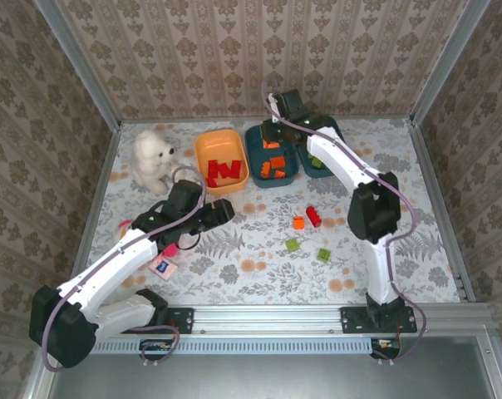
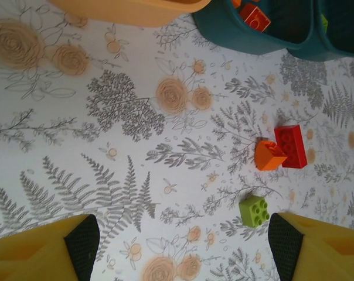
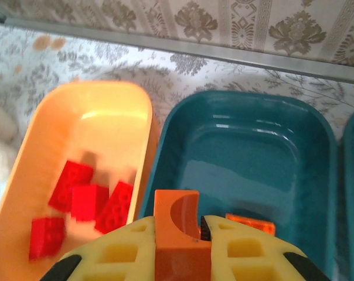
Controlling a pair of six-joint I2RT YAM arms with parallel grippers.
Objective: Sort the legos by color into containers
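Observation:
My right gripper is above the bottom of the middle teal tub, so next it should go down inside and let go of the orange lego [image 3: 177,234] where orange bricks already lie.
My right gripper [image 1: 274,126] hangs over the middle teal tub [image 1: 254,156], shut on an orange lego [image 3: 177,234] with a curved cut-out. Below it that teal tub [image 3: 253,146] holds a flat orange brick [image 3: 250,222]. The orange tub [image 3: 149,120] beside it holds several red bricks [image 3: 86,202]. My left gripper [image 2: 183,246] is open low over the table, nothing between its fingers. Ahead of it lie a green brick [image 2: 254,210], an orange brick [image 2: 269,156] and a red brick [image 2: 291,146]. Another green brick [image 1: 324,254] lies further right.
A white teddy bear [image 1: 154,158] sits at the back left beside the orange tub [image 1: 203,148]. A second teal tub [image 1: 321,165] stands at the right. A small square card [image 1: 163,266] and a pink toy [image 1: 169,248] lie under the left arm.

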